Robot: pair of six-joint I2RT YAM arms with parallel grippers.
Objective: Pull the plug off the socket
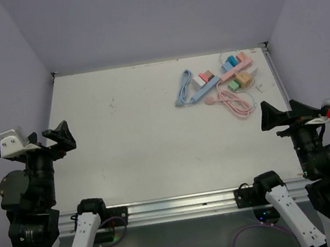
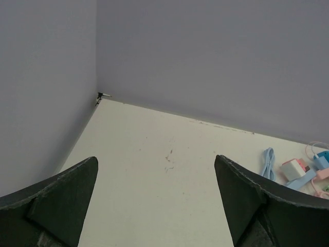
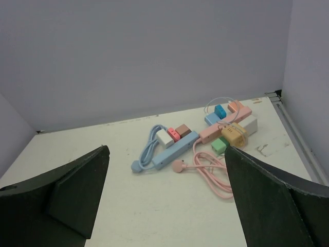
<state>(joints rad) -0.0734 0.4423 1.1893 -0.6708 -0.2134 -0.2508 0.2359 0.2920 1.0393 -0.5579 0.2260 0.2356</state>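
Observation:
The blue power strip is farther out than my right gripper and to its left in the top view. Next I will reach out and down onto the blue power strip's plug-free near end (image 1: 196, 97) (image 3: 162, 160).
A blue power strip (image 3: 176, 150) lies at the table's far right (image 1: 201, 92) with white, red and brown plugs (image 3: 173, 135) in its sockets. A pink power strip (image 3: 224, 123) beside it (image 1: 234, 71) carries blue, orange, yellow, green and white plugs. Their blue cable (image 1: 183, 88) and pink cable (image 1: 234, 102) lie coiled nearby. My right gripper (image 1: 277, 116) is open and empty, well short of the strips. My left gripper (image 1: 60, 139) is open and empty at the near left, far from them.
The white table (image 1: 135, 134) is walled by lilac panels at the back and both sides. A metal rail (image 1: 177, 207) runs along the near edge between the arm bases. Small dark scuff marks lie right of the pink strip.

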